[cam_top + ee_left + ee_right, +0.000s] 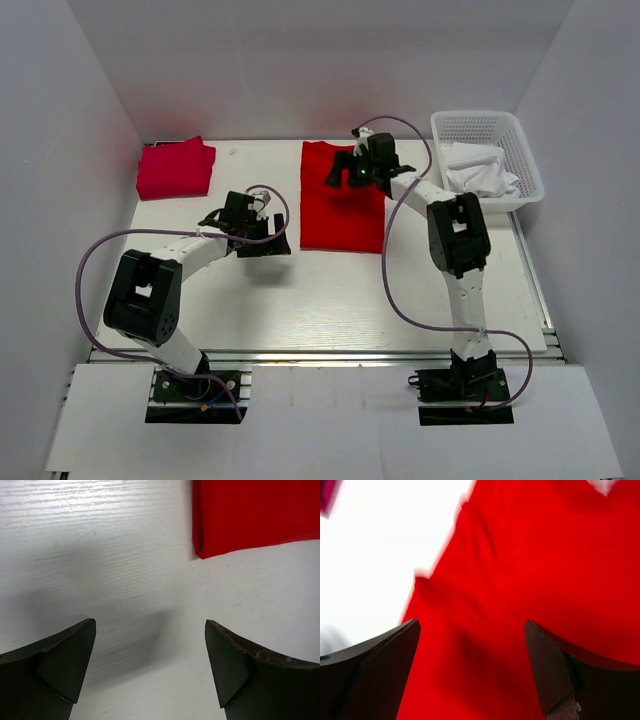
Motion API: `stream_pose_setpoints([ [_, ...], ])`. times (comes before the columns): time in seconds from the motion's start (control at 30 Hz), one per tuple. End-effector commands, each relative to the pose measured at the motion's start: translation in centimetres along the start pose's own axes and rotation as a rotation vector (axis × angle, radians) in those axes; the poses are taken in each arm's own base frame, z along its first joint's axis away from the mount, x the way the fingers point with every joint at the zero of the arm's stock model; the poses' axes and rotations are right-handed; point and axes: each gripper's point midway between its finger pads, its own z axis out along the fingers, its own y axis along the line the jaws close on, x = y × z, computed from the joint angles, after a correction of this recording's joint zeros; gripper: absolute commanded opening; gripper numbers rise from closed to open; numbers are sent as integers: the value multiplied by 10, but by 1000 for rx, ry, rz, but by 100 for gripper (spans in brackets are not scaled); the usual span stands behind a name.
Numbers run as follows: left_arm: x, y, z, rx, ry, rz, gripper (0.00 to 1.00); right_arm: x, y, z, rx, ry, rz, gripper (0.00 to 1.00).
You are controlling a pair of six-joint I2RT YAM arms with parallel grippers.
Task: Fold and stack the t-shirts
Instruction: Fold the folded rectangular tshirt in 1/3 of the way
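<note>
My left gripper's open fingers have only bare table between them. Next, my left gripper needs to move down and sideways onto the red shirt's near corner beside it.
A bright red t-shirt (pixel 340 215) lies folded into a broad rectangle at the table's middle back. Its near corner shows in the left wrist view (pixel 250 515), and it fills the right wrist view (pixel 535 580). A pinkish crimson t-shirt (pixel 176 167) lies folded at the back left. My right gripper (pixel 345 172) is open and empty, just above the far part of the red shirt. My left gripper (pixel 262 238) is open and empty over bare table, left of the red shirt's near end.
A white mesh basket (pixel 530 160) holding white cloth (pixel 480 172) stands at the back right. White walls close in the left, back and right sides. The table's front edge (pixel 320 352) runs just beyond the arm bases.
</note>
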Motion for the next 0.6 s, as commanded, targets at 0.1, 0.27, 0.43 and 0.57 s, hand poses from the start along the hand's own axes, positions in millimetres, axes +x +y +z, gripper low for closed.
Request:
stream_pose_setpoints([
  [0.1,-44,-22,-1,64,-110,58,100,-5,10,-97,119,-101,37,90],
  [0.27,-48,-29,27,132,-67,76,100,68,-15,-156,294,-22,161,90],
  [0.43,-44,-40,51,185,-13,92,97,121,-19,-191,361,99,210,90],
  [0.57,-40,-48,64,203,14,103,89,160,-26,-199,371,187,232,90],
])
